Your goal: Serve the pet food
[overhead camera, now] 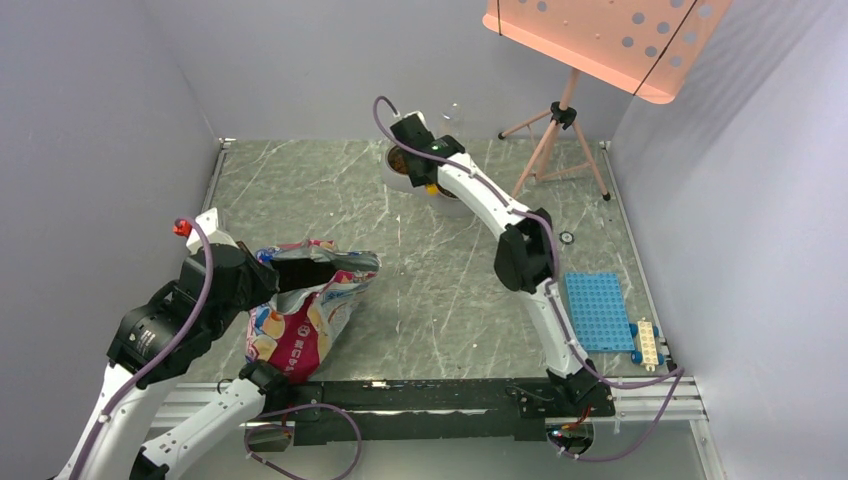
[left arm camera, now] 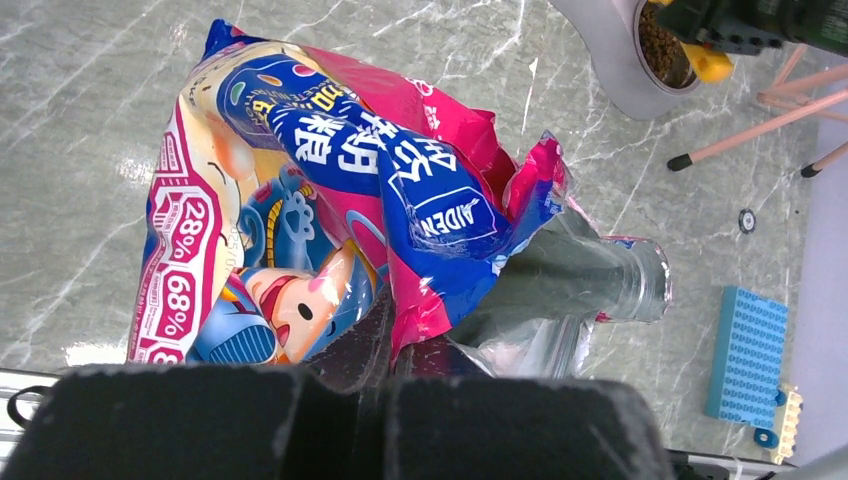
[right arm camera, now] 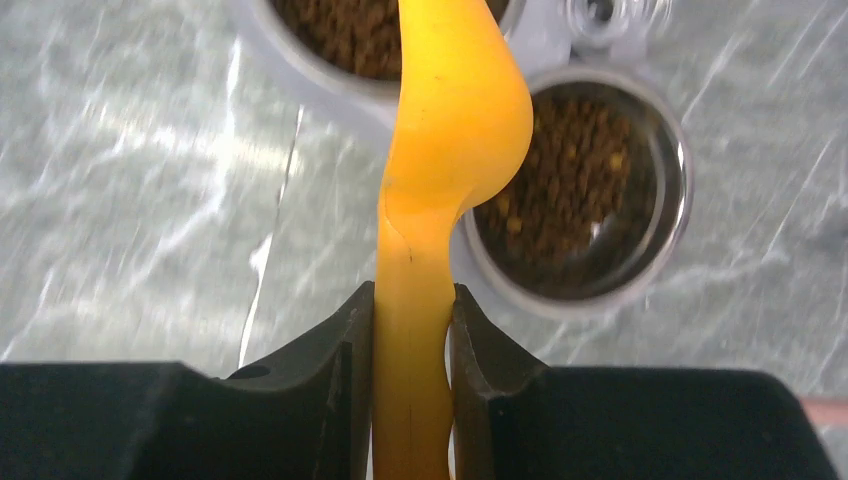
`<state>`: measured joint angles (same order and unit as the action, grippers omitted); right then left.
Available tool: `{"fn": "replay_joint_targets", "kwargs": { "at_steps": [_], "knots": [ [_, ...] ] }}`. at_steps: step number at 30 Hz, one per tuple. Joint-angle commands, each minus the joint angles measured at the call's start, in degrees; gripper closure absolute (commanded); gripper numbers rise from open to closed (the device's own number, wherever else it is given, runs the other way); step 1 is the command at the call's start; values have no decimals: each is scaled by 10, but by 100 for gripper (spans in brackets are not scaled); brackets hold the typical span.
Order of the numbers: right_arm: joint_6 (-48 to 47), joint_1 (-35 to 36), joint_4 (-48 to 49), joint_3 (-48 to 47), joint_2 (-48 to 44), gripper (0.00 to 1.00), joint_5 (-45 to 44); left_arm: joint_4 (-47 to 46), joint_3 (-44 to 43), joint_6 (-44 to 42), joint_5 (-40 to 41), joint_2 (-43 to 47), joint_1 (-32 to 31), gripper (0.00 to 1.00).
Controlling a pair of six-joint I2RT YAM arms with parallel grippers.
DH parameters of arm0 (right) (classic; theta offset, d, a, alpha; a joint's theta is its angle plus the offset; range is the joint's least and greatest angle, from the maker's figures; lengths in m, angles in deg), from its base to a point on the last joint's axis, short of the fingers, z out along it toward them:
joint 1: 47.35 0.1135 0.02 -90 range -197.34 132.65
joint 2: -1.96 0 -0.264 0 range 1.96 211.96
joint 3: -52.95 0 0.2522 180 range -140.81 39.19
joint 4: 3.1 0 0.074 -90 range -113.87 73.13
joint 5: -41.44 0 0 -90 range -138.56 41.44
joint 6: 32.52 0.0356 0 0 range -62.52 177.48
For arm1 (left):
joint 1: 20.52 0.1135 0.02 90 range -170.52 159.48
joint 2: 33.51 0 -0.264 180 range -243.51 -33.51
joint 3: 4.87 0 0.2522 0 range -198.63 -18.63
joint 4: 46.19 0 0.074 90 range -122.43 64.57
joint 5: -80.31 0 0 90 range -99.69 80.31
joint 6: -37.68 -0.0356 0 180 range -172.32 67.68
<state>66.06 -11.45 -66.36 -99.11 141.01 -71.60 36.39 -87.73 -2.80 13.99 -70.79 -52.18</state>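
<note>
The right gripper moves back and down next and releases the scoop on bare marble beside the baseplate, since this spot is below and back from the gripper.
The pet food, brown kibble, fills a metal bowl. More kibble lies in a grey bowl beside it. My right gripper is shut on the handle of a yellow scoop, whose head hangs over the gap between the bowls; its hollow side is hidden. In the top view this gripper is over the bowls at the back. My left gripper is shut on a fold near the open mouth of the colourful bag. The bag stands at the front left.
A pink tripod stand with a perforated board stands at the back right. A blue baseplate, a white block and a small black ring lie on the right. Grey walls enclose the marble table.
</note>
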Motion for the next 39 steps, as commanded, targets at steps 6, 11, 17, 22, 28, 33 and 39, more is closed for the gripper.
{"fn": "replay_joint_targets", "kwargs": {
  "at_steps": [6,11,17,22,28,33,39],
  "knots": [
    [92,-20,167,471,-418,100,283,-29,-19,-69,-4,-15,-4,100],
    [145,-26,192,729,-580,100,291,-59,-10,-84,-18,-30,-3,100],
    [253,-41,153,925,-746,100,164,-78,-6,-95,-39,-46,-3,100],
    [314,-43,124,1002,-805,100,132,-99,5,-94,-72,-63,-2,100],
    [325,-43,117,1017,-747,73,176,-120,10,-85,-100,-83,-3,100],
    [329,-43,102,1017,-691,66,184,-125,11,-82,-109,-91,-3,100],
    [324,-43,69,978,-682,50,163,-123,22,-78,-107,-81,-3,100]
  ]
}}
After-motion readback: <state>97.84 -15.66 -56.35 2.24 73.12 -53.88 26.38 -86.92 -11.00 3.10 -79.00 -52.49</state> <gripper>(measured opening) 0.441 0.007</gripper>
